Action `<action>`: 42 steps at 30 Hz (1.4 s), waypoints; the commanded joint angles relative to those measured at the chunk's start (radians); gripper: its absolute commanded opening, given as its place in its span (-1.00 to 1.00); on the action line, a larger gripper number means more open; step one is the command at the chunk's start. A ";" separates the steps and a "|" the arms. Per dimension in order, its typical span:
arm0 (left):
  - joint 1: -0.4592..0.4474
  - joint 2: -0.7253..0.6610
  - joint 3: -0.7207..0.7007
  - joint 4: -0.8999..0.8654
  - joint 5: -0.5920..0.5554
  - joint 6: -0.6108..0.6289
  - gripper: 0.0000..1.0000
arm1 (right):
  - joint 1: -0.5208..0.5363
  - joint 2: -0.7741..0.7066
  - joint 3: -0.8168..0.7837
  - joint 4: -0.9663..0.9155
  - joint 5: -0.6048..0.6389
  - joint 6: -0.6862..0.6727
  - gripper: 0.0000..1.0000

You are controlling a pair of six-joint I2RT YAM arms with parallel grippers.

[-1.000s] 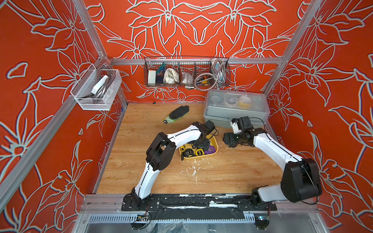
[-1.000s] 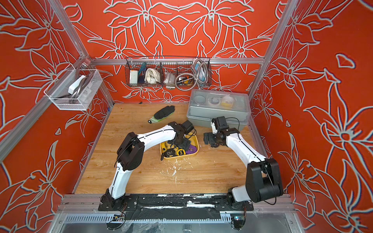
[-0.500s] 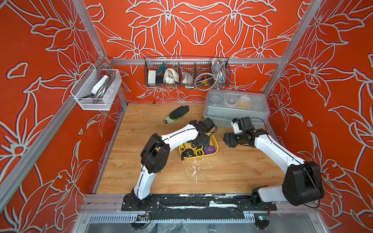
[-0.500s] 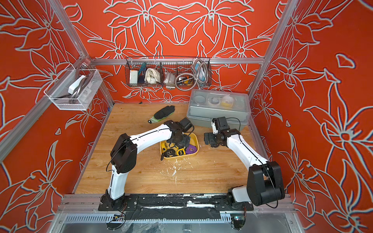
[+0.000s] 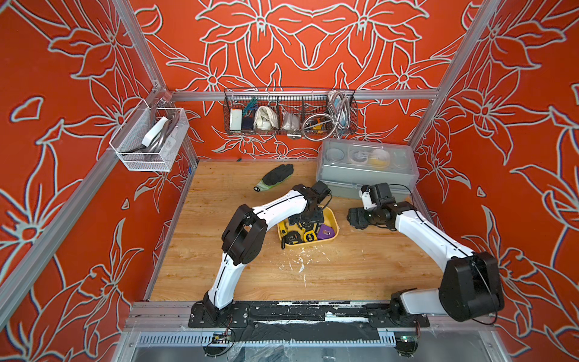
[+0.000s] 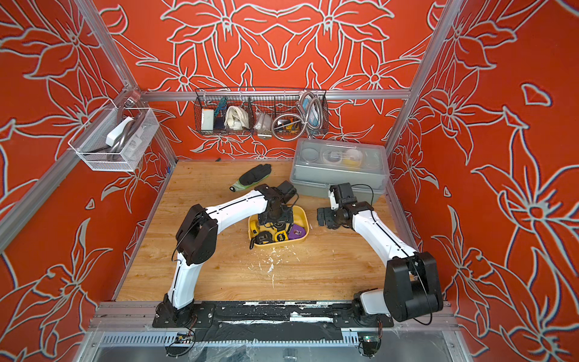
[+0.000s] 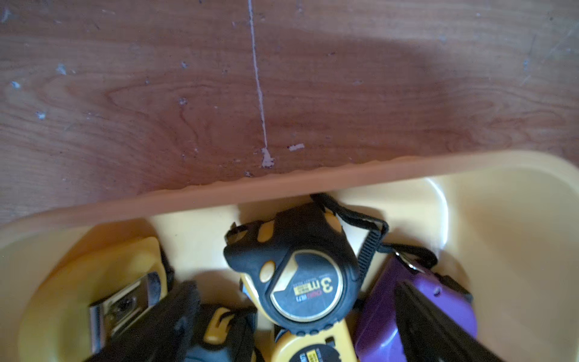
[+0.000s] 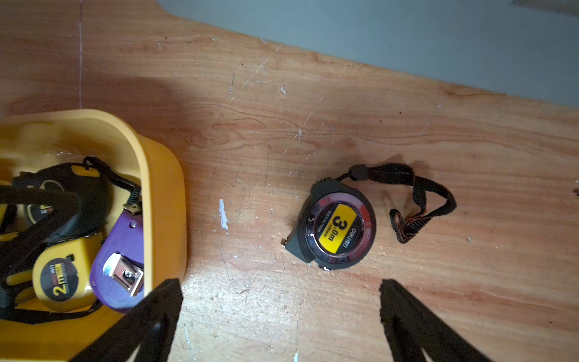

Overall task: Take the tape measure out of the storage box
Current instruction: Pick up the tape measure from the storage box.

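Observation:
I will lower my left gripper's open fingers over the body of the black-and-yellow tape measure (image 7: 300,274), into gaps beside it, and close, since it sits below, between them.
The yellow storage box (image 5: 336,223) (image 6: 305,219) sits mid-table and holds several tape measures. Among them are a black-and-yellow tape measure marked 3m (image 7: 300,272), a yellow one marked 2m (image 8: 59,282) and a purple one (image 8: 122,250). My left gripper (image 5: 308,224) (image 7: 296,291) reaches down into the box. It is open, with a finger on each side of the 3m tape measure and a gap at both sides. My right gripper (image 5: 355,217) (image 8: 279,288) hangs open over bare wood right of the box. A round black tape measure (image 8: 336,232) with a strap lies just ahead of it.
A grey lidded case (image 5: 366,169) stands at the back right, close behind the right wrist. A black glove (image 5: 275,177) lies at the back centre. A wire rack (image 5: 289,112) hangs on the back wall, and a mesh basket (image 5: 150,138) hangs on the left wall.
The left arm's elbow has shifted slightly while its gripper stays in the box. The right arm has hardly moved. Both grippers stay open.

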 commanded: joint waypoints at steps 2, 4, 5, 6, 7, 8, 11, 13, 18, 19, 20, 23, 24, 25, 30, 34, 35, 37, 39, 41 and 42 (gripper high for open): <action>0.018 0.059 0.005 -0.008 0.037 -0.066 0.97 | 0.007 -0.024 -0.009 0.002 0.015 -0.006 1.00; 0.022 0.073 0.004 -0.009 0.043 -0.071 0.97 | 0.007 -0.025 -0.010 0.003 0.014 -0.007 1.00; 0.022 0.078 0.003 -0.009 0.043 -0.071 0.97 | 0.008 -0.025 -0.011 0.002 0.011 -0.008 0.99; 0.022 0.083 0.003 -0.008 0.045 -0.070 0.97 | 0.007 -0.026 -0.013 0.004 0.013 -0.008 1.00; 0.023 0.089 0.003 -0.008 0.043 -0.068 0.97 | 0.007 -0.028 -0.014 0.003 0.012 -0.007 1.00; 0.023 0.095 0.008 -0.008 0.045 -0.065 0.97 | 0.007 -0.030 -0.017 0.006 0.013 -0.006 1.00; 0.023 0.117 0.022 -0.016 0.053 -0.048 0.94 | 0.007 -0.028 -0.018 0.008 0.006 -0.002 1.00; 0.022 0.121 0.014 -0.016 0.067 -0.033 0.83 | 0.007 -0.029 -0.016 0.005 0.001 -0.002 0.99; 0.023 0.106 -0.044 0.011 0.085 -0.011 0.55 | 0.008 -0.025 -0.012 -0.010 -0.040 0.009 0.99; 0.023 0.104 -0.052 0.012 0.083 -0.005 0.48 | 0.009 -0.027 -0.012 -0.012 -0.050 0.010 0.99; 0.023 0.102 -0.059 0.015 0.081 0.002 0.41 | 0.010 -0.031 -0.012 -0.017 -0.056 0.013 0.99; 0.023 0.090 -0.077 0.026 0.067 0.033 0.21 | 0.013 -0.050 -0.013 -0.029 -0.077 0.012 0.99; 0.025 0.081 -0.080 0.033 0.065 0.052 0.13 | 0.013 -0.059 -0.015 -0.031 -0.094 0.013 0.99; 0.025 0.074 -0.078 0.034 0.063 0.077 0.07 | 0.013 -0.067 -0.013 -0.034 -0.130 0.006 0.99; 0.020 -0.021 -0.094 0.048 0.084 0.236 -0.06 | 0.014 -0.095 -0.017 -0.017 -0.353 0.035 1.00; 0.014 -0.115 -0.125 0.057 0.126 0.405 -0.05 | 0.014 -0.065 0.000 0.014 -0.520 0.064 0.99; 0.010 -0.137 -0.134 0.052 0.116 0.436 -0.05 | 0.015 -0.056 0.009 0.016 -0.553 0.063 0.99; -0.002 -0.216 -0.195 0.085 0.099 0.501 -0.02 | 0.014 -0.042 0.037 -0.024 -0.542 0.049 0.99; -0.004 -0.289 -0.260 0.128 0.129 0.552 -0.01 | 0.011 -0.040 0.039 -0.025 -0.550 0.052 0.99; -0.004 -0.341 -0.303 0.142 0.182 0.614 0.00 | 0.010 -0.030 0.032 0.011 -0.628 0.072 0.99; -0.007 -0.365 -0.322 0.147 0.197 0.642 0.00 | 0.010 -0.014 0.035 0.025 -0.679 0.088 0.99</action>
